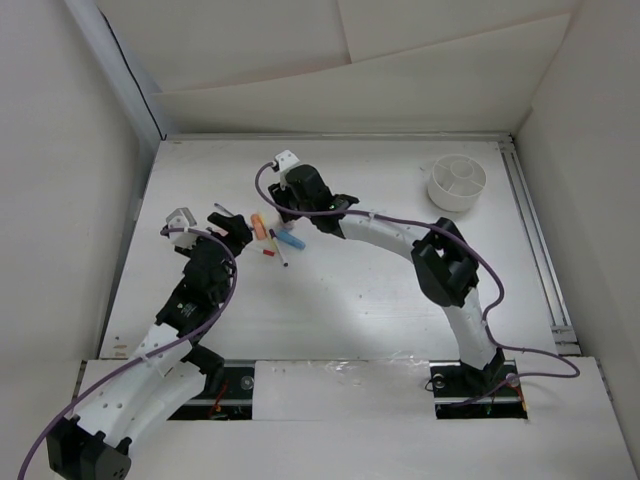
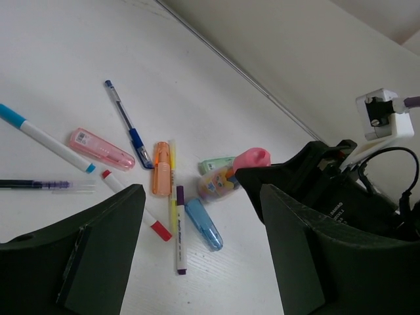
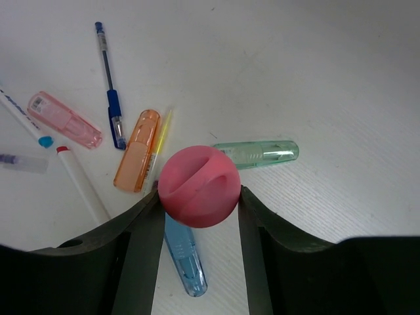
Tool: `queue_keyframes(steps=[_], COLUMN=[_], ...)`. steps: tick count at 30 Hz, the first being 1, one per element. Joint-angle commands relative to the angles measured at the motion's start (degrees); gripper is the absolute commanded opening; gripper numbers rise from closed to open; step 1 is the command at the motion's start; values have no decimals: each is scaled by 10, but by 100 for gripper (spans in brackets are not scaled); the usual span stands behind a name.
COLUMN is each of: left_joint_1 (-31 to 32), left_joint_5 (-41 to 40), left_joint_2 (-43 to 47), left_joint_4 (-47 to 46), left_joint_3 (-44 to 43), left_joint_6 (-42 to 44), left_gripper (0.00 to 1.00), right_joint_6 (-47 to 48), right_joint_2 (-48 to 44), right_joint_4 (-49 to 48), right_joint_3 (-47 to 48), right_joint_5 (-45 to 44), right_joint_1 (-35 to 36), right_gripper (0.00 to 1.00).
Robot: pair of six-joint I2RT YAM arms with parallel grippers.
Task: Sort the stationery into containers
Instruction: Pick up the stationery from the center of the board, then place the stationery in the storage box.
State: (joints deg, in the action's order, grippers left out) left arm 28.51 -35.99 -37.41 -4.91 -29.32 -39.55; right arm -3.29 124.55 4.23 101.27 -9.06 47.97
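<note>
I should take the tube to the empty divided cup right of my right gripper in the top view, then release it over the cup's middle section (image 1: 461,170).
The stationery lies in a loose pile left of the table's middle (image 1: 275,238). My right gripper (image 3: 199,197) is shut on the pink cap of the short pale tube (image 3: 199,184), directly over the pile; the tube also shows in the left wrist view (image 2: 223,182). Round it lie an orange highlighter (image 3: 136,151), a thin yellow pen (image 3: 161,139), a green clear piece (image 3: 262,154) and a blue clear piece (image 3: 184,256). My left gripper (image 2: 200,197) is open and empty, just left of the pile. The white divided cup (image 1: 440,190) stands at the far right.
Further left lie a blue pen (image 2: 125,118), a pink clear piece (image 2: 102,149), a white marker with red ends (image 2: 134,207), a blue-tipped marker (image 2: 42,138) and a clear purple pen (image 2: 39,186); a purple-tipped white marker (image 2: 180,230) lies between the yellow pen and the blue clear piece. White walls enclose the table.
</note>
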Motion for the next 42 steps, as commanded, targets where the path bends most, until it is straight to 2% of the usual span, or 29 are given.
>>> queue_keyframes(steps=[1,6,13,18,24,32,42], left_joint_1=[1,1,1,1,1,1,-4], left_joint_5=[10,21,48,80,103,122,127], left_joint_2=[-3,-14,-33,-51,-69,-79,-85], left_joint_4=[-20,-27,-37,-48,-60,-71,-71], left_joint_3=[-5,-10,-15,-21,-21,-21,-21], left_joint_6=[4,9,20,25,31,36,36], left_gripper=[68,68,67,67,67,67,66], right_joint_6=[1,7,7,-27,-66,-71,-104], right_joint_2=[-77,-167,-274,-295,-288,-278,-267], right_joint_4=[-47,-62,-68,-68,-62,-45,-45], right_joint_3=[2,-48,-115,-137,-154,-148,-212], right_joint_5=[-24,-37,-76,-154,-189,-175,-154], right_joint_1=[-12,-48,-174,-300,-400,-458,-463], right_gripper=[31,31,31,29,29,29,29])
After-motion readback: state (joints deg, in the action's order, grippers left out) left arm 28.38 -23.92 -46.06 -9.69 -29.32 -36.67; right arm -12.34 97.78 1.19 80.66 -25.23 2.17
